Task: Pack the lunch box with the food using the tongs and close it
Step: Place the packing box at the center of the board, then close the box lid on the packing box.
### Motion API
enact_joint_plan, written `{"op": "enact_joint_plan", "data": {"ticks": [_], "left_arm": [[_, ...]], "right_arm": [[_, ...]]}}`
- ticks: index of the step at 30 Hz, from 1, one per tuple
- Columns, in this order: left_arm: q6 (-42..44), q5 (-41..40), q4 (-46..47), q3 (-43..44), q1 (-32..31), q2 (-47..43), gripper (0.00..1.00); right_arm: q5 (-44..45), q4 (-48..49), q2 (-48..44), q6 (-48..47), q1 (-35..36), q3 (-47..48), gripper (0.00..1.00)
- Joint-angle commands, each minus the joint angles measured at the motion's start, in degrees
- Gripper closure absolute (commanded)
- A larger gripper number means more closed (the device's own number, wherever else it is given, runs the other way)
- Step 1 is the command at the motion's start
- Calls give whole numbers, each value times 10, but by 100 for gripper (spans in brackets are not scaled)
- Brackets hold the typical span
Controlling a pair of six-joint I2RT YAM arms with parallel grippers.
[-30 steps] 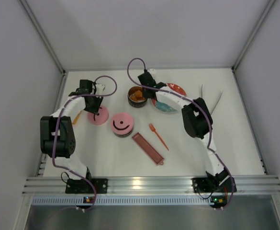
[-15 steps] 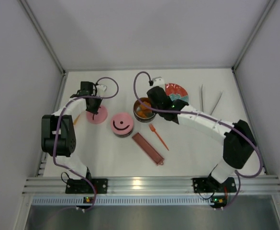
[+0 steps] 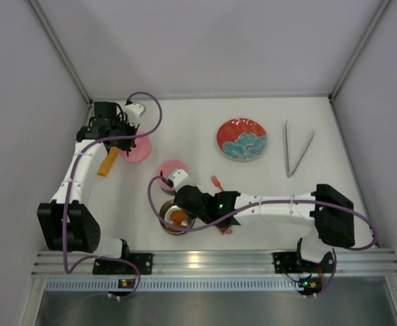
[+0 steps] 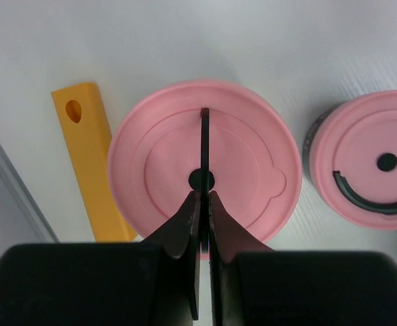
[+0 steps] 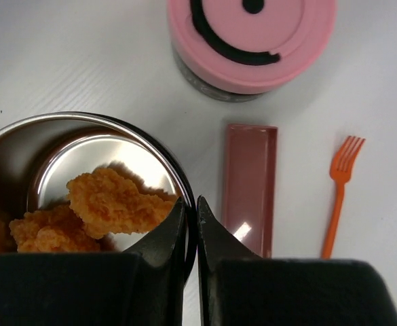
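Observation:
The fried food is uncovered. My left gripper should next turn and swing back, lower the pink lid (image 3: 140,151) onto the open steel tin (image 3: 171,227) and let go of it there.
The lunch box stands as two tins. The open steel tin (image 3: 171,227) (image 5: 134,139) holds orange-brown fried food (image 5: 110,204) (image 3: 178,216), and my right gripper (image 5: 191,204) (image 3: 185,211) is shut on its rim near the front edge. The other tin (image 3: 174,174) (image 5: 252,41) wears its pink lid. A loose pink lid (image 4: 252,176) (image 3: 140,151) hangs in the air at the back left; my left gripper (image 4: 204,197) (image 3: 127,138) is shut on its thin black handle (image 4: 204,146). The silver tongs (image 3: 296,149) lie untouched at the far right.
A red-and-blue plate (image 3: 241,139) sits at the back centre. An orange bar (image 3: 108,161) (image 4: 86,156) lies beside the loose lid. The dark-red tray (image 5: 250,183) and orange fork (image 5: 339,190) (image 3: 216,182) lie right of the open tin, partly under my right arm.
My right arm has carried the open tin from beside the plate to the near front. My left gripper has shut on the loose lid's handle and lifted it off the table.

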Motion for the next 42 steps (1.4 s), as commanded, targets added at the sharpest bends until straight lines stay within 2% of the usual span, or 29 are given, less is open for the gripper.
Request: {"op": "enact_joint_plan", "data": {"ticks": [1,9,11,12,14,15,18,20,22,24,26,28,31,36,40,42], "left_arm": [[16,44,-77,11,3,-43,100],[33,74,-114,4,3,-84,100],[37,82,-123,7,3,-89,100],[45,92,-133,9,3,-90,100],[56,106,-147,19,3,-92,100],[70,129,-165,25,2,-92,100],[123,175,-218,53,0,-93,100],[159,216,-252,68,-4,-96,100],[244,255,-324,76,-7,-98,100],[333,277,-380,83,-13,-99,100],[385,301,-450,80,-29,-104,100],[419,303,-466,58,-51,-116,100],[455,281,-466,11,-116,-144,100],[455,278,-466,-28,-214,-151,100],[433,224,-435,-89,-293,-158,100],[415,206,-407,-115,-300,-162,100]], "right_arm": [[-4,89,37,3,10,14,100],[-28,144,122,-3,-6,25,98],[-42,150,124,7,-18,24,87],[-35,150,120,3,-18,24,76],[-26,145,113,-4,-19,25,63],[-22,143,103,-5,-19,23,50],[-15,126,66,-9,-21,18,41],[-11,120,35,-4,-21,6,38],[-6,116,-26,3,-21,-27,33],[-5,112,-98,12,-21,-67,30],[3,102,-162,23,-21,-107,29],[26,76,-196,31,-24,-129,27],[45,43,-247,57,-37,-169,28],[67,48,-308,118,-57,-229,29],[68,49,-291,137,-57,-226,30],[64,46,-275,148,-57,-220,30]]}}
